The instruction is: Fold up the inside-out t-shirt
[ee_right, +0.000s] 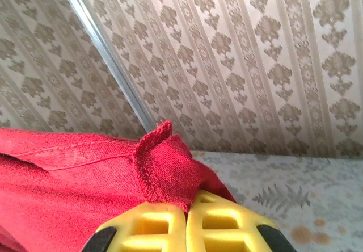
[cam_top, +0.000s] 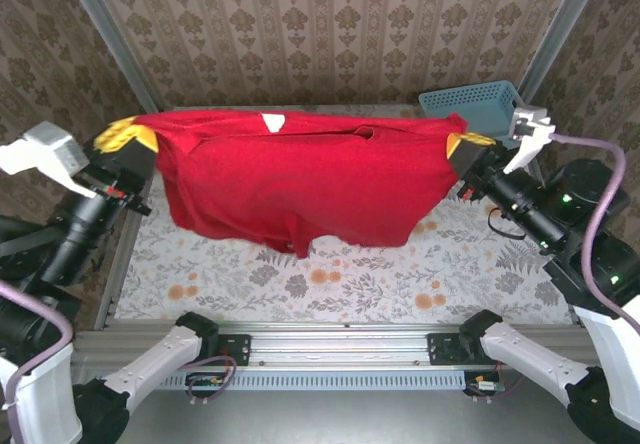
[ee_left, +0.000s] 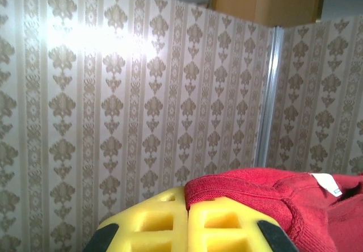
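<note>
The shirt still hangs, so my left gripper should next lower its corner outward onto the table's far end below and let go.
The inside-out t-shirt is plain red cloth, stretched wide in the air above the table between both arms, its lower edge hanging down. A white label shows at its top edge. My left gripper pinches the shirt's upper left corner, yellow fingers shut on the cloth. In the left wrist view the red hem sits clamped between the yellow pads. My right gripper is shut on the upper right corner. The right wrist view shows a red seamed fold sticking up from the shut pads.
A light-blue plastic basket stands at the back right, just behind the right gripper. The table has a floral cover. Patterned walls close the back and sides, with metal posts at the corners.
</note>
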